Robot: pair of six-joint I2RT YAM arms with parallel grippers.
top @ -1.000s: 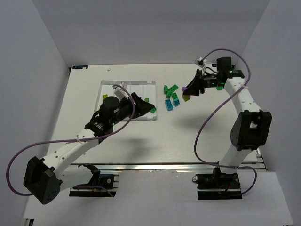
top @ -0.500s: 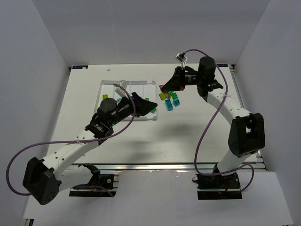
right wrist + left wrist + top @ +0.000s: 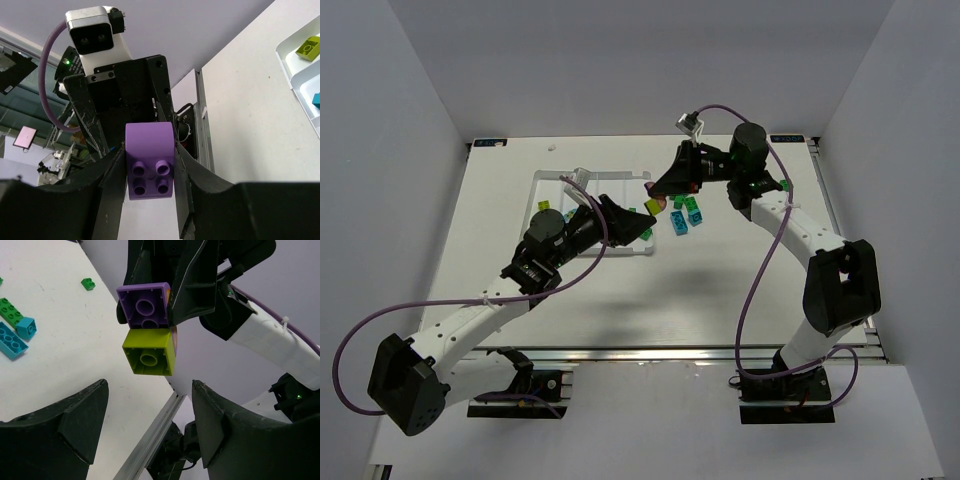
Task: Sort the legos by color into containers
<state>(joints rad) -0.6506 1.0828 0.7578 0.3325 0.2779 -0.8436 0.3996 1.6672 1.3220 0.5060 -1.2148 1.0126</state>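
Note:
My right gripper should next go down to the left in the top view, where the container under my left gripper is below it, and let go of the purple lego [image 3: 149, 161].
My right gripper [image 3: 149, 159] is shut on a purple lego [image 3: 149, 161]. A yellow-green lego [image 3: 150, 352] is stuck to the purple one [image 3: 144, 305], and the pair [image 3: 655, 203] hangs just off the tray's right edge. My left gripper [image 3: 149, 390] is open and empty, pointing at that pair from just below it, over the right end of the white tray [image 3: 590, 179]. Inside the containers a yellow-green lego [image 3: 310, 46] and a teal one [image 3: 316, 99] show. Loose green legos [image 3: 686, 200] and teal legos [image 3: 678, 222] lie right of the tray.
A small green brick [image 3: 88, 284] lies apart from a long green one [image 3: 10, 312] and two teal ones [image 3: 15, 337] on the white table. The table's metal front rail [image 3: 160, 425] runs below. Grey walls enclose the table on three sides.
My right arm swung left from the table's right side, carrying the purple and yellow-green bricks to the tray's right edge in front of my left gripper. The left arm barely shifted.

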